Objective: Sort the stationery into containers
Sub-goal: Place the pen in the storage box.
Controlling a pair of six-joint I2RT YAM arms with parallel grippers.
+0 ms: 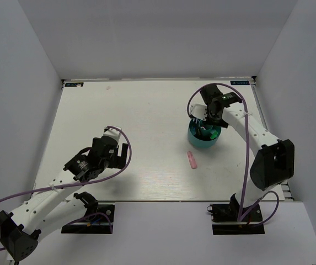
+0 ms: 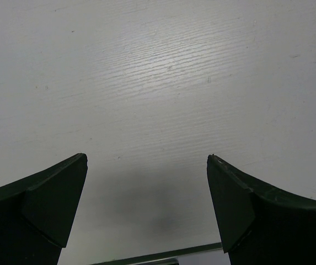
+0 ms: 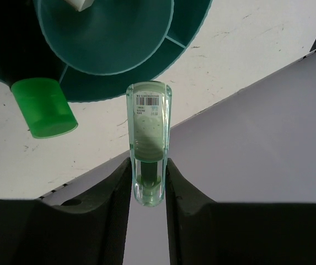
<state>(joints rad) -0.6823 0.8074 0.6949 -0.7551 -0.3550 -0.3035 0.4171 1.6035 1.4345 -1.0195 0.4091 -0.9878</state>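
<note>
I need to lower my right gripper and shift it toward the central tube first, to release the pale green marker beside the tube at the tube's outer side (image 1: pixel 216 126) (image 3: pixel 131 74).
The round teal organiser (image 1: pixel 203 138) stands right of the table's middle. My right gripper (image 1: pixel 210 117) hangs over it, shut on a pale green marker (image 3: pixel 148 132), which points down at the organiser's rim (image 3: pixel 119 88) just outside the central tube. A green-capped highlighter (image 3: pixel 44 107) stands in an outer compartment. A white piece (image 3: pixel 80 4), perhaps the eraser, shows in the central tube. A pink marker (image 1: pixel 192 160) lies on the table in front of the organiser. My left gripper (image 1: pixel 122 156) is open and empty over bare table, as its wrist view (image 2: pixel 146 158) shows.
White walls enclose the table on the left, back and right. The right wall (image 3: pixel 268 138) is close to my right gripper. A dark strip (image 2: pixel 158 255) marks the table's edge below my left gripper.
</note>
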